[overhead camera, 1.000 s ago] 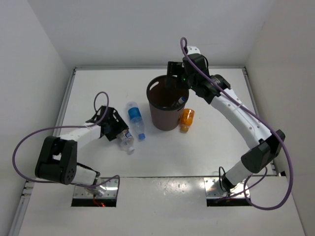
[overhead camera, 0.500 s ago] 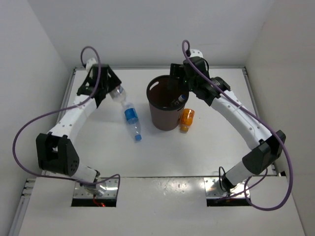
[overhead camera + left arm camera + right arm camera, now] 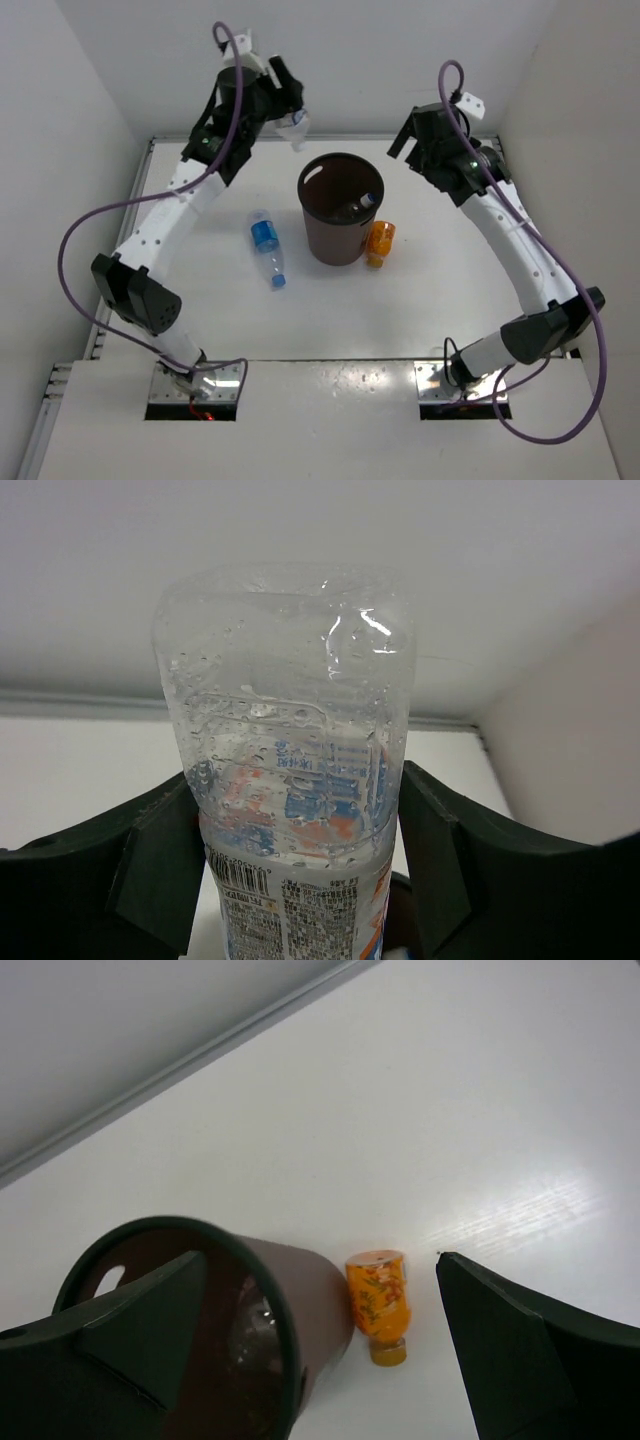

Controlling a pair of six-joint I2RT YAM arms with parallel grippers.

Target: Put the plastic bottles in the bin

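I will next move my left gripper to the right in the top view and down to let go of the bottle with the red-white label, because the bin's opening (image 3: 338, 188) is below my gripper on that side.
My left gripper (image 3: 288, 118) is raised above the table, behind and left of the bin, shut on the clear bottle with the red-white label (image 3: 296, 126). That bottle fills the left wrist view (image 3: 290, 780) between the fingers (image 3: 150, 865). The dark brown bin (image 3: 322, 238) stands mid-table with a plain clear bottle (image 3: 364, 204) inside. The orange bottle (image 3: 379, 243) lies against the bin's right side. The blue-label bottle (image 3: 267, 244) lies left of the bin. My right gripper (image 3: 412, 137) is open and empty, raised right of the bin. Its wrist view shows the bin (image 3: 325, 1305) and the orange bottle (image 3: 378, 1298).
White walls close the table at the back and both sides, with a raised rail (image 3: 140, 190) along the left edge. The purple cables (image 3: 75, 250) loop beside both arms.
My left gripper took the red-white label bottle off the table at the left and carried it up and back toward the bin. My right gripper moved from over the bin to the right.
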